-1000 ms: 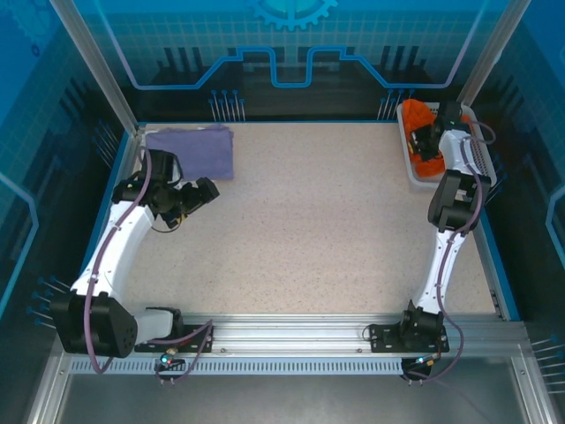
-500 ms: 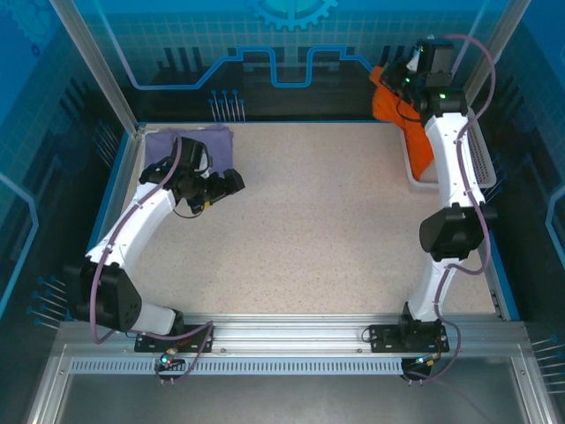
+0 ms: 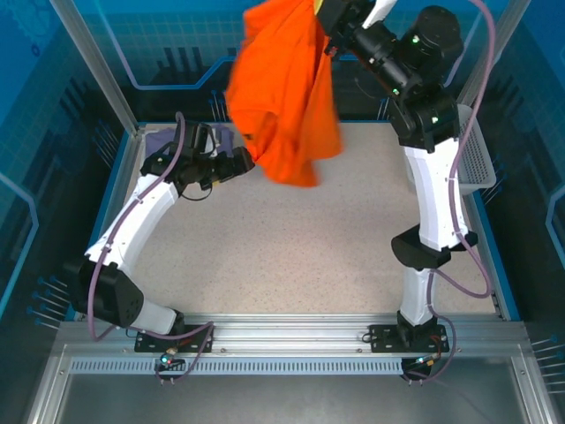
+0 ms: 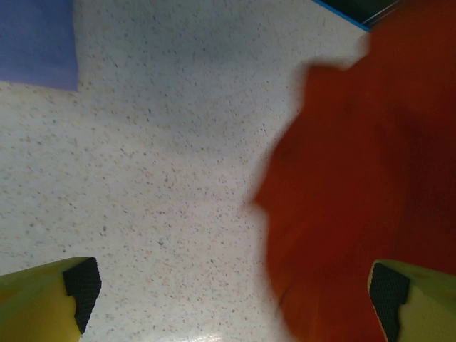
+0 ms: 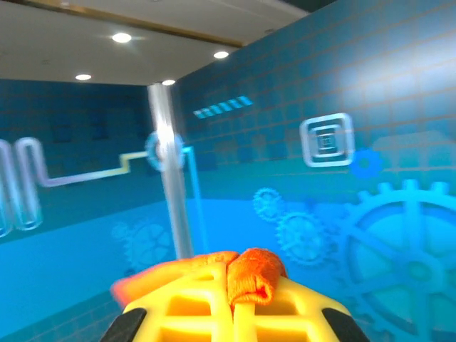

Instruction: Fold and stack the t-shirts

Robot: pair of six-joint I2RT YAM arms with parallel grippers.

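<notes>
My left gripper moves down and back toward my base next, onto the lower part of the orange t-shirt, because only my right gripper holds the cloth.
The orange t-shirt [image 3: 284,97] hangs in the air over the back of the table, held high by my right gripper [image 3: 327,16]. In the right wrist view a bunched fold of the orange t-shirt [image 5: 254,274] is pinched between the shut yellow jaws of the right gripper [image 5: 234,308]. My left gripper [image 3: 244,162] is open just left of the shirt's lower edge. Between its wide-apart fingertips [image 4: 83,283] I see bare tabletop and the blurred orange t-shirt [image 4: 356,185] to the right. The lavender t-shirt [image 3: 162,139] lies flat at the back left, partly behind the left arm, with a corner of the lavender t-shirt [image 4: 35,35] in the left wrist view.
A white mesh basket [image 3: 478,152] stands at the back right edge beside the right arm. The speckled tabletop [image 3: 300,247] stretches across the middle and front. Blue walls and aluminium posts [image 3: 93,66] close in the back and sides.
The right arm lifted the orange t-shirt out of the basket and swung it up and to the left. The left arm reached rightward toward the hanging shirt, gripper still open.
</notes>
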